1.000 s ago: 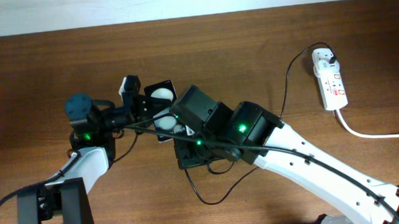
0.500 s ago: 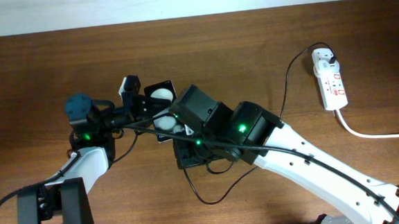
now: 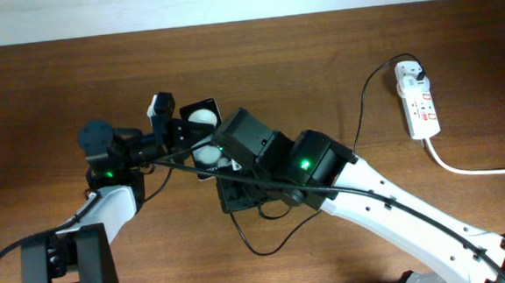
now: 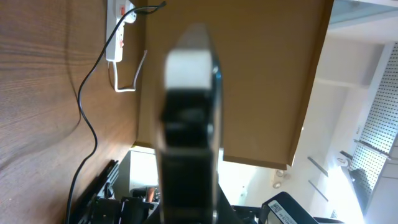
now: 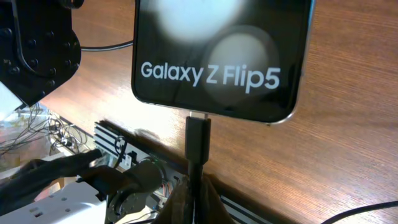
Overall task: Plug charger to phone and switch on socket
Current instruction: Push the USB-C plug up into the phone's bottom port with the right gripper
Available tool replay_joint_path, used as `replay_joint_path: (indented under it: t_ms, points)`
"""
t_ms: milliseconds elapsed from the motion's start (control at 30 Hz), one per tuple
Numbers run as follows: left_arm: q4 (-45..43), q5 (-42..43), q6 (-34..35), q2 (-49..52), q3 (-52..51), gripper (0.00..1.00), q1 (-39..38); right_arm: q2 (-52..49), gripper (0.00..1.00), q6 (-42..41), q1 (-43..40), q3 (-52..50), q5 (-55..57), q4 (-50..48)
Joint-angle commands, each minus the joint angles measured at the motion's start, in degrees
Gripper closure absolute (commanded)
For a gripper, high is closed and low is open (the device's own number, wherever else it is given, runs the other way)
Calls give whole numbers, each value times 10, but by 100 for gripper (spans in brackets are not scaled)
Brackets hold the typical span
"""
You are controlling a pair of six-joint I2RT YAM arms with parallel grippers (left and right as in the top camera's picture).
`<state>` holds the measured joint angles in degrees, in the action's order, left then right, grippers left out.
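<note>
The raised phone is above the tabletop, held between my left gripper's fingers. My left gripper will go down toward the right in the overhead view and release the phone on the tabletop.
The black phone (image 3: 204, 118) is held off the table in my left gripper (image 3: 189, 132), which is shut on it. In the left wrist view the phone (image 4: 189, 93) shows edge-on between the jaws (image 4: 189, 202). In the right wrist view the phone (image 5: 217, 56) shows two white spots and white lettering. My right gripper (image 5: 199, 196) is shut on the charger's connector (image 5: 199, 137), whose tip touches the port in the phone's lower edge. The right gripper (image 3: 222, 161) sits just below the phone. The black cable (image 3: 361, 117) runs to the white adapter (image 3: 411, 72) in the socket (image 3: 419, 105).
The socket's thick white cord (image 3: 474, 168) runs off the right edge. The socket also shows far off in the left wrist view (image 4: 115, 34). Slack cable loops (image 3: 263, 237) on the wooden table (image 3: 317, 50) under the right arm.
Both arms have shifted slightly left with the phone and connector; the connector stays against the phone's lower edge.
</note>
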<state>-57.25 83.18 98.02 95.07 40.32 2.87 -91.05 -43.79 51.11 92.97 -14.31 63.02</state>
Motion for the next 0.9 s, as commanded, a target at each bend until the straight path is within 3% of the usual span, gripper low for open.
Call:
replay_joint_path:
  t_ms: [0,100,267,333,467,600,767,867]
  points:
    - [-11,52,3,-3,8,100,-1,-4,96,-2,-1,-3,45,-19]
    - [-10,58,3,-3,8,100,-1,-4,95,-1,-1,-3,45,-23]
    - [-10,52,-6,-3,8,100,-1,-4,68,0,-1,-3,45,-2]
    - [-10,32,-34,-3,8,100,-1,-4,62,0,-1,-3,45,3]
    - [-10,-9,-90,-3,8,100,-1,-4,60,0,-1,-3,43,2]
    - [-10,-26,-90,-3,8,100,-2,-4,61,5,10,-3,32,2]
    - [-1,-33,-90,-3,8,100,-2,-24,63,5,35,-6,120,2]
    - [-1,-32,-90,-3,8,100,-2,-49,81,5,37,-6,120,2]
